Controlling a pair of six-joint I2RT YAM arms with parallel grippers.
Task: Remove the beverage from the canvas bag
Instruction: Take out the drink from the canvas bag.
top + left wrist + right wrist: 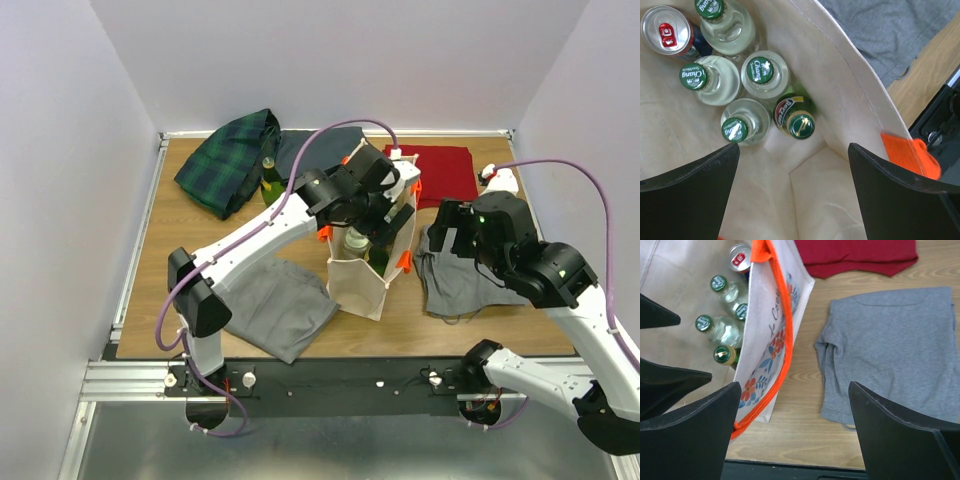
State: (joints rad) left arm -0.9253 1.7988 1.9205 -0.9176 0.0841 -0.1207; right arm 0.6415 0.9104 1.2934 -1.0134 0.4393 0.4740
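My left gripper moves down into the bag onto the green bottle's capped neck [801, 123] next. That cap stands just ahead of the gap between its open fingers.
The cream canvas bag [356, 287] with orange handles [405, 262] stands upright at the middle of the table. In the left wrist view its floor [675, 125] holds several clear bottles with green caps [764, 75], one green bottle [799, 121] and a can [665, 31]. My left gripper [380, 222] hangs open over the bag's mouth. Only bare bag floor shows between its fingers [792, 200], with the bottles just ahead of the tips. My right gripper [448, 232] stands open beside the bag's right wall [774, 330]. Nothing is between its fingers [792, 435], and bare wood lies under them.
A grey cloth [895, 350] lies right of the bag and a second grey cloth [275, 310] lies front left. A red cloth [440, 170] and a plaid cloth [228, 160] lie at the back. A green bottle [269, 182] stands beside the plaid cloth.
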